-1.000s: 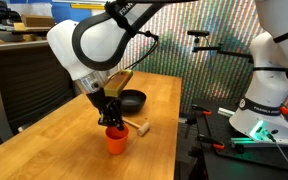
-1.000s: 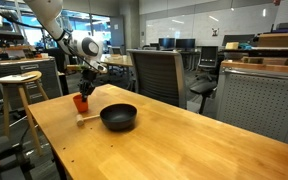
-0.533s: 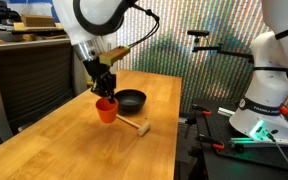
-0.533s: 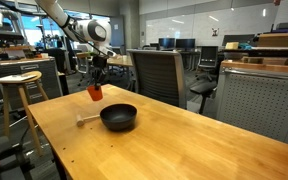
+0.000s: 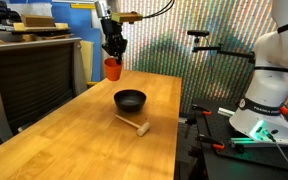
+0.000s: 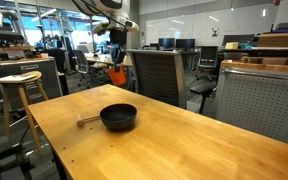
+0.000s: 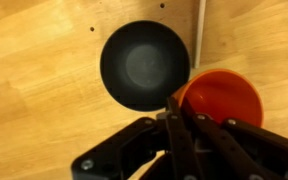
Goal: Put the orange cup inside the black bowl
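I should move my gripper over the opening of the empty black bowl next and lower the orange cup (image 5: 113, 68) into it, because the cup hangs high and off-centre from the bowl.
My gripper (image 5: 113, 48) is shut on the rim of the orange cup (image 5: 113, 68) and holds it high above the wooden table (image 5: 74, 140). It shows in both exterior views, with the gripper (image 6: 117, 52) above the cup (image 6: 117, 74). The black bowl (image 5: 130, 99) stands empty on the table below, also seen in an exterior view (image 6: 118, 116). In the wrist view the orange cup (image 7: 224, 98) hangs at the right, with the gripper (image 7: 176, 108) on its rim, and the black bowl (image 7: 144, 64) lies below to its left.
A small wooden mallet (image 5: 134, 124) lies on the table beside the bowl, also in an exterior view (image 6: 86, 121). An office chair (image 6: 156, 75) stands behind the table. A wooden stool (image 6: 19, 92) stands nearby. My arm's base (image 5: 264, 100) is beside the table.
My gripper has lifted the orange cup from the table beside the mallet, up and toward the far side, to well above the bowl. Bowl and mallet have not moved.
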{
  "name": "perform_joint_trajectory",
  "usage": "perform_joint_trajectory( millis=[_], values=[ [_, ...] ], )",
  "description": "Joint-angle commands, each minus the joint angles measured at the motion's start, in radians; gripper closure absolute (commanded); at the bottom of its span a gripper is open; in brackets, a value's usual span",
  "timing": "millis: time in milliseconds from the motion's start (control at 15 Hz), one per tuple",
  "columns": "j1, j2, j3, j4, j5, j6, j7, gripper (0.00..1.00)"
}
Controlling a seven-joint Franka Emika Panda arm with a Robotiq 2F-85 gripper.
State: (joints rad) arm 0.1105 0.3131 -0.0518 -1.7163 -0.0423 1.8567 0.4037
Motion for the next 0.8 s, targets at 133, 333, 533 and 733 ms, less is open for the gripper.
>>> perform_joint_trajectory(
  millis=[133,333,533,733],
  values=[
    [-0.075,0.026,-0.01,-0.089,0.063,-0.009,0.022,0.99],
    [-0.092,0.091,-0.001,-0.103,0.118,-0.012,0.002,0.99],
    [-0.092,0.156,0.004,-0.103,0.157,0.001,-0.017,0.99],
    [-0.092,0.194,-0.003,-0.115,0.166,0.046,-0.02,0.99]
  ],
)
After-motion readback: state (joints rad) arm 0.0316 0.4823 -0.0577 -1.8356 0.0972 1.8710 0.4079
